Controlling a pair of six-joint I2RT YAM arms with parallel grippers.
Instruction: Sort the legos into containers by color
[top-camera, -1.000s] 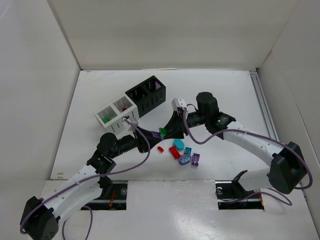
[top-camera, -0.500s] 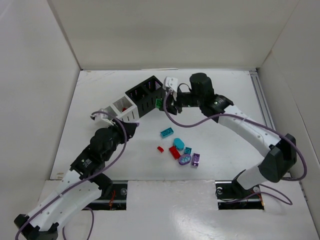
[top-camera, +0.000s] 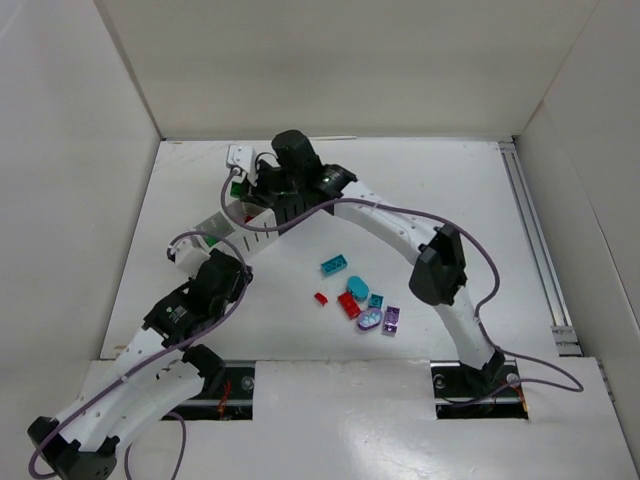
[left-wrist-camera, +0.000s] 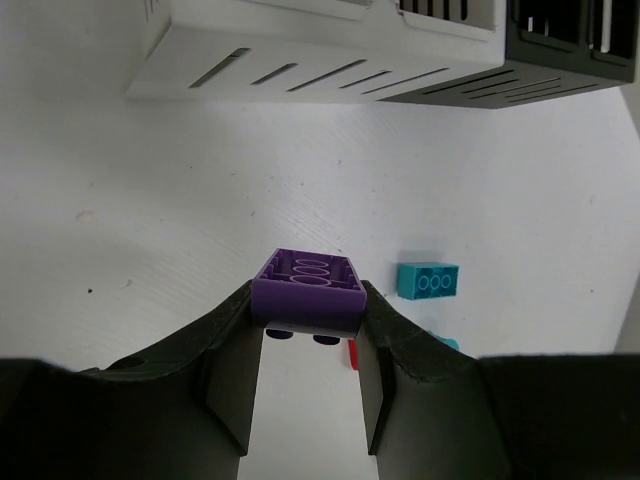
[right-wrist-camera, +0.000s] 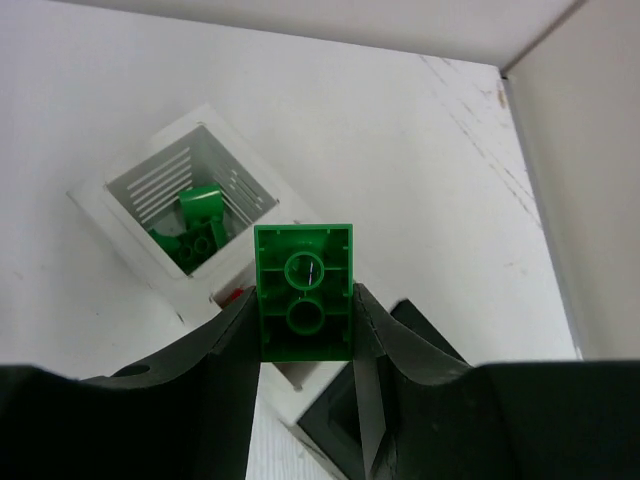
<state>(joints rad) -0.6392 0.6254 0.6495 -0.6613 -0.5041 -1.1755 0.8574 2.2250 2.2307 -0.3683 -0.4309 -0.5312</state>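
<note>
The left gripper rises outward over the black container's section beside the white container next. It then releases the purple lego apart from green legos.
My right gripper (right-wrist-camera: 305, 312) is shut on a green lego (right-wrist-camera: 304, 288), held above the white container (right-wrist-camera: 120, 185), whose near compartment holds green legos (right-wrist-camera: 192, 225). From above, this gripper (top-camera: 238, 187) hangs over the white container (top-camera: 212, 225), and its arm covers the black container. High over the table in front of the white container (left-wrist-camera: 300, 55) and black container (left-wrist-camera: 560, 55), my left gripper (left-wrist-camera: 308, 322) is shut on a purple lego (left-wrist-camera: 308, 292). In the top view the left gripper (top-camera: 232, 270) sits just below the containers.
Loose legos lie mid-table: a teal brick (top-camera: 334, 264), a small red piece (top-camera: 321, 298), a red brick (top-camera: 349, 306), a teal oval (top-camera: 358, 288), a lavender oval (top-camera: 370, 319) and a purple brick (top-camera: 392, 319). White walls enclose the table.
My right arm swung left from mid-table past the black container to above the white one, carrying the green lego. My left arm drew back left with the purple lego.
</note>
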